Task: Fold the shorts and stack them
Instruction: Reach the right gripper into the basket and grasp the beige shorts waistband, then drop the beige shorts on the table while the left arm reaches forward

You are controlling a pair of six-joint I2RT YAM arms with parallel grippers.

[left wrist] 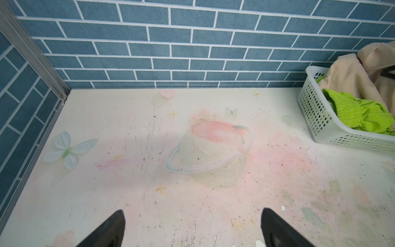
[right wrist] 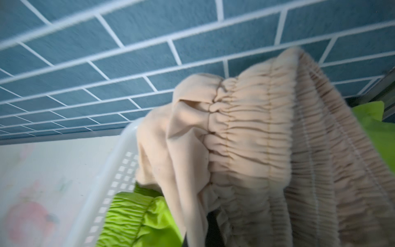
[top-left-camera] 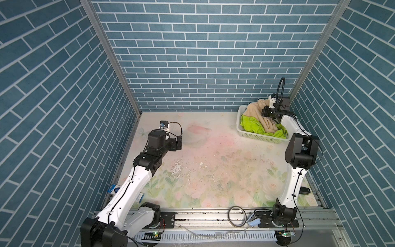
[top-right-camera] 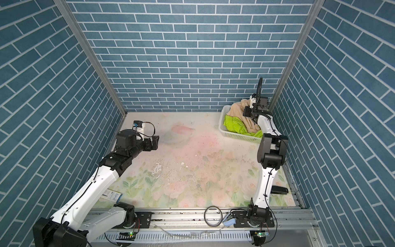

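I will lift the beige shorts up from the basket (top-left-camera: 263,136) with my right gripper, then carry them across and down to the bare middle of the table and release them, because that space is empty.
The beige shorts (top-left-camera: 255,116) (top-right-camera: 236,113) lie bunched on top of the lime-green shorts (top-left-camera: 251,126) (top-right-camera: 234,126) inside the white basket (top-left-camera: 263,136) (top-right-camera: 239,135) at the far right corner. My right gripper (top-left-camera: 265,112) (top-right-camera: 246,111) is down in the basket, shut on the beige shorts. Their gathered waistband (right wrist: 256,139) fills the right wrist view, and the fingertips show at the bottom edge, pinching the beige cloth; green fabric (right wrist: 132,213) shows below it. My left gripper (top-left-camera: 179,142) (top-right-camera: 156,142) (left wrist: 192,210) hovers open over the bare table at the left, with nothing between its fingers.
The flower-printed table (top-left-camera: 213,160) is walled by blue brick panels on three sides. A cable ring (top-left-camera: 236,216) lies on the front rail. A black object (top-left-camera: 304,190) sits at the right edge and a blue packet (top-left-camera: 113,189) at the left edge.
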